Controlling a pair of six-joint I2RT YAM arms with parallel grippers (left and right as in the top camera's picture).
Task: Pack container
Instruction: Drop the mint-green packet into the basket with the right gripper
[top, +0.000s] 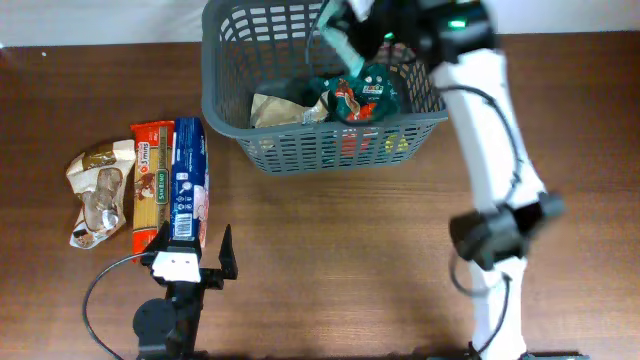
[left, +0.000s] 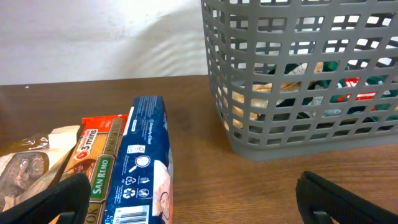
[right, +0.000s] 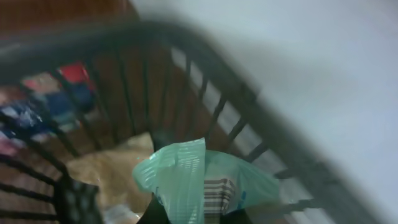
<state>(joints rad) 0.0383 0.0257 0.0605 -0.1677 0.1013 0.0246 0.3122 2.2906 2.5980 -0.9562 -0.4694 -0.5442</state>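
The robot's right gripper will move down toward the tan packet (top: 280, 108) in the basket and release, because that packet is below the gripper and to its left in the overhead view.
The dark grey lattice basket (top: 232, 122) stands at the back of the table and holds a tan packet (top: 280, 108) and a green-and-red packet (top: 365, 98). My right gripper (top: 345, 42) is over the basket's far side, shut on a pale green packet (right: 199, 180) that hangs inside the basket. The basket's wall also shows in the right wrist view (right: 217, 93). My left gripper (top: 192, 262) is open and empty near the front edge, just in front of a blue packet (left: 144, 165). The basket shows in the left wrist view (left: 298, 74).
On the table's left lie a blue packet (top: 189, 180), a red-and-green pasta packet (top: 150, 180) and a clear bag with brown contents (top: 98, 190), side by side. Bare wood lies between them and the basket.
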